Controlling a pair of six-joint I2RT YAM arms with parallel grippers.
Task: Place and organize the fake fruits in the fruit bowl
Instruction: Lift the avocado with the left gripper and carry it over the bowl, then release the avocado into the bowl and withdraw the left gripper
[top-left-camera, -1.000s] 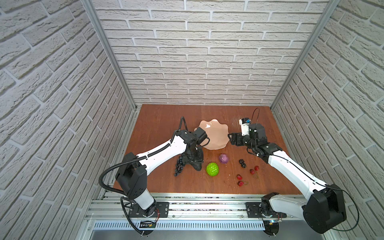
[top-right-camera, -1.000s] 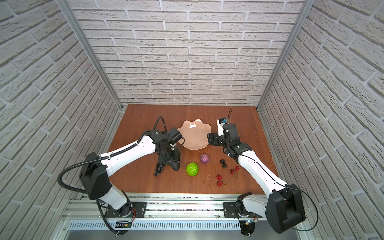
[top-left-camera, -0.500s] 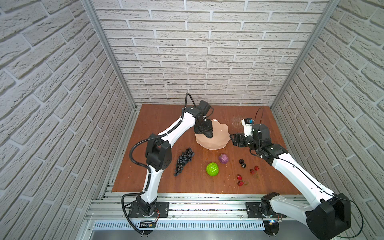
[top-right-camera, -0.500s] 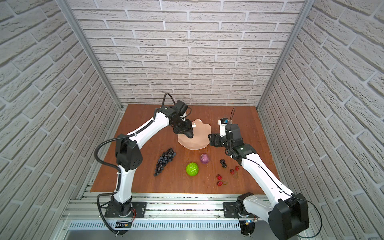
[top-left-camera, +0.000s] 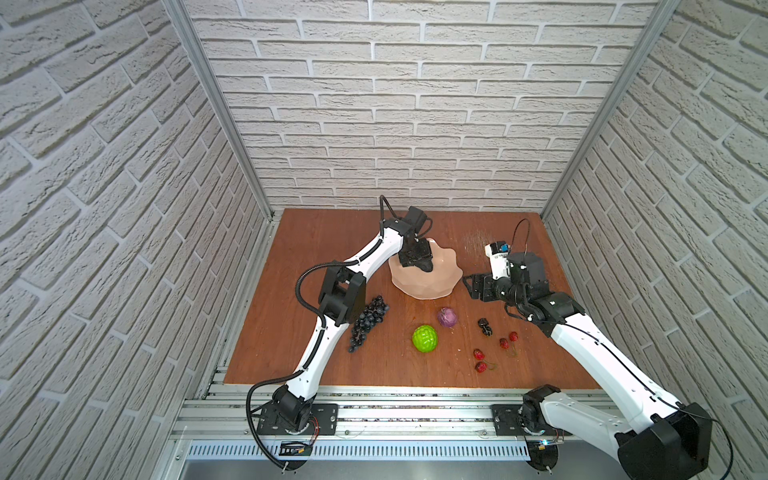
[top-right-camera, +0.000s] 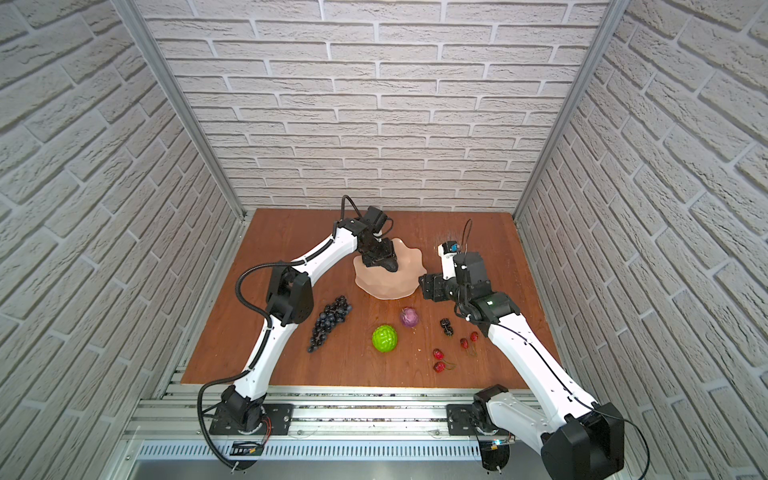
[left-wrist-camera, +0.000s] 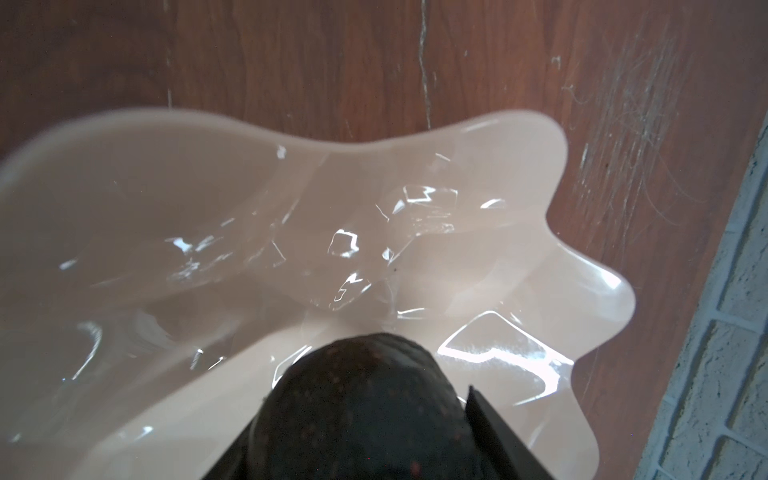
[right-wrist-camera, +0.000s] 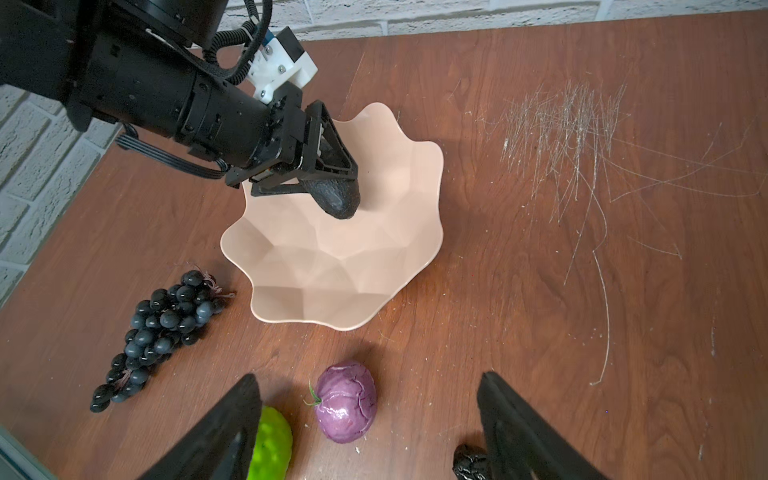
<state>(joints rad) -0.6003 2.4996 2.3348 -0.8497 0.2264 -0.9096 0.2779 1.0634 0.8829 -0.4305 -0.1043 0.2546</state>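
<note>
My left gripper will lower the dark avocado (right-wrist-camera: 336, 195) onto the fruit bowl's bare, clear inner bottom close below, then release it.
My left gripper (top-left-camera: 415, 255) is shut on the dark avocado (right-wrist-camera: 336, 195), holding it tip-down over the far side of the pale peach fruit bowl (top-left-camera: 424, 286), whose inside shows nothing else. On the table in front of the bowl lie the grape bunch (top-left-camera: 368, 322), the bumpy green fruit (top-left-camera: 424, 338), the purple fruit (right-wrist-camera: 345, 401), the black berries (top-left-camera: 484, 326) and several red cherries (top-left-camera: 480, 359). My right gripper (right-wrist-camera: 370, 376) hangs open and empty just right of the bowl, above the purple fruit.
Brick walls close in the wooden table (top-left-camera: 332, 249) on three sides. A scratched patch (right-wrist-camera: 573, 124) marks the wood right of the bowl. The left arm's elbow (top-left-camera: 343, 293) stands close beside the grapes.
The left arm swung from beside the grapes up to the bowl's far side, carrying the avocado. It has been lowering toward the bowl for the last half second. The right gripper barely shifted.
</note>
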